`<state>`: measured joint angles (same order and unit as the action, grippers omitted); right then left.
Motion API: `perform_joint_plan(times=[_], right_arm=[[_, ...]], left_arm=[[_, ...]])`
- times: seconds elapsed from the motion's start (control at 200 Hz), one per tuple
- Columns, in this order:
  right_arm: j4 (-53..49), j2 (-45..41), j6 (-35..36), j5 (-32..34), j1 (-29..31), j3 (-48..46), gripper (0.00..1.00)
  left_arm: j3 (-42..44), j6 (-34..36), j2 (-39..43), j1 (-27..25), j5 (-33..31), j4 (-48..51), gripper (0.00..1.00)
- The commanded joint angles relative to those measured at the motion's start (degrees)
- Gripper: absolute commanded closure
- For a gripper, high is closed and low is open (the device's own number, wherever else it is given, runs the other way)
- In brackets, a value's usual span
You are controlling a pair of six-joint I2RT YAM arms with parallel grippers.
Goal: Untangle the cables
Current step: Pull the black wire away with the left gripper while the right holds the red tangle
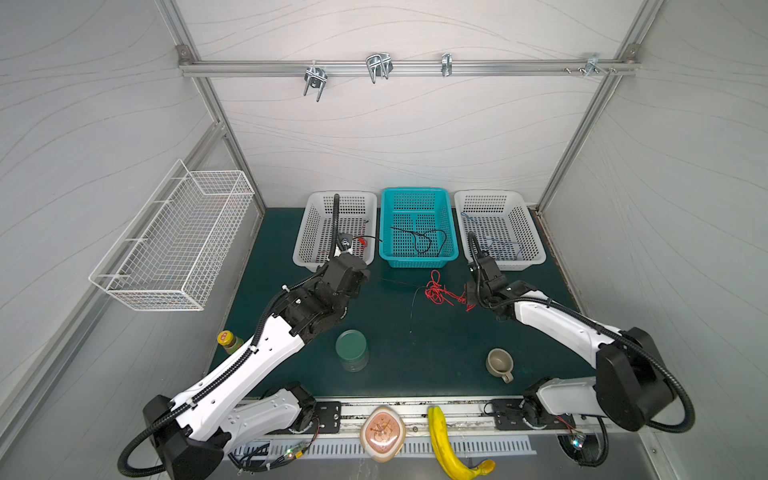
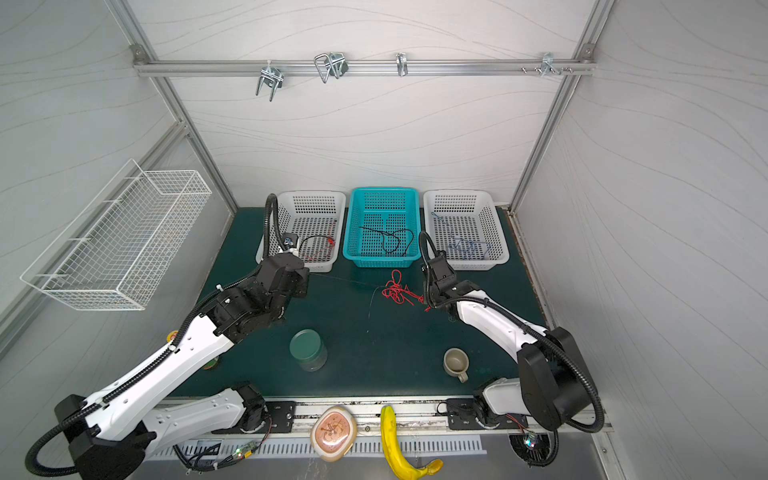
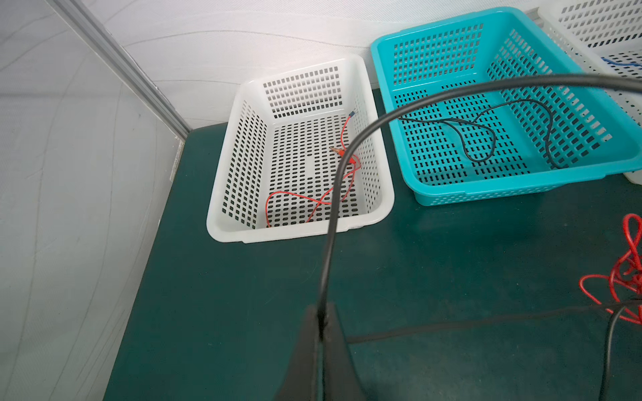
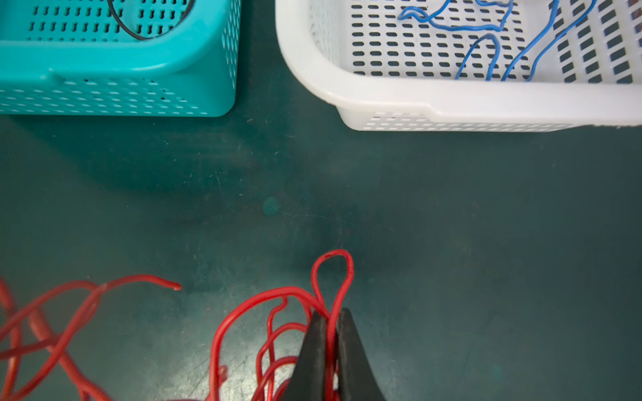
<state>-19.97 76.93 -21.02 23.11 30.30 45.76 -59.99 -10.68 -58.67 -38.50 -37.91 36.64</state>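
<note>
The right gripper moves inward next toward the red cable tangle (image 1: 438, 291) and my left gripper, then releases the loop, as the black cable still runs into it.
My left gripper (image 3: 321, 317) is shut on a thin black cable (image 3: 328, 243), which arcs up from the jaws and off toward the right. In both top views that black cable (image 1: 390, 281) (image 2: 345, 279) stretches across the green mat to a red cable tangle (image 1: 438, 291) (image 2: 397, 289), and a loose black end (image 1: 412, 309) trails toward the front. My right gripper (image 4: 332, 317) is shut on a loop of the red cable (image 4: 333, 274) at the tangle's right side.
Three baskets line the back: a white one (image 1: 303, 232) holding a red clip wire (image 3: 312, 201), a teal one (image 1: 415, 193) with a black cable (image 1: 424, 241), and a white one (image 1: 536, 245) with blue cables (image 4: 479, 41). A green jar (image 1: 352, 349), a mug (image 1: 500, 363) and a bottle (image 1: 228, 340) stand near the front.
</note>
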Motion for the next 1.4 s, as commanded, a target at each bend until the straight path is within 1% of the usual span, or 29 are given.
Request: perform_joint_plan(times=[0.0,0.085,0.16,0.305,0.48,0.635,0.77,0.84,1.031,1.111,1.241,1.396], right_arm=[[-5.21,0.21,-0.08,1.85,-1.31,0.4,1.0],[-2.55,0.42,2.19,-4.14,-0.88,0.52,1.0],[0.3,0.83,3.55,-8.11,0.85,0.3,1.0],[2.21,3.34,5.74,-9.67,5.03,1.62,1.0],[1.84,7.1,8.19,-10.85,8.4,4.38,1.0],[3.29,7.47,11.15,-13.34,10.33,6.17,0.87],[5.98,7.7,13.96,-18.36,11.6,7.66,0.72],[7.05,8.65,14.8,-20.65,12.16,8.99,0.67],[9.9,13.3,14.74,-22.08,13.46,13.04,0.5],[10.94,16.48,14.3,-22.33,13.6,14.62,0.42],[11.27,21.66,13.32,-22.35,13.56,16.67,0.38],[11.31,24.66,12.25,-21.02,13.62,16.58,0.36]], left_arm=[[-0.43,-0.02,1.74,1.41,-5.02,0.35,1.0],[0.27,0.02,1.48,1.49,-0.97,-1.4,1.0],[1.66,0.48,1.21,1.46,3.12,-4.54,1.0],[4.47,0.57,0.94,1.41,10.35,-10.37,1.0],[5.84,1.3,0.49,1.08,15.07,-13.27,1.0],[6.74,2.33,0.91,0.27,17.45,-14.78,1.0],[7.6,2.33,1.11,0.02,18.97,-16.14,1.0],[7.83,2.22,1.04,-0.04,19.44,-16.54,1.0],[7.7,2.19,0.61,-0.11,19.71,-16.95,1.0],[7.69,2.21,0.57,-0.16,19.7,-16.92,1.0],[7.69,2.33,0.54,-0.14,19.36,-16.56,1.0],[7.95,2.33,0.93,-0.15,18.33,-15.98,1.0]])
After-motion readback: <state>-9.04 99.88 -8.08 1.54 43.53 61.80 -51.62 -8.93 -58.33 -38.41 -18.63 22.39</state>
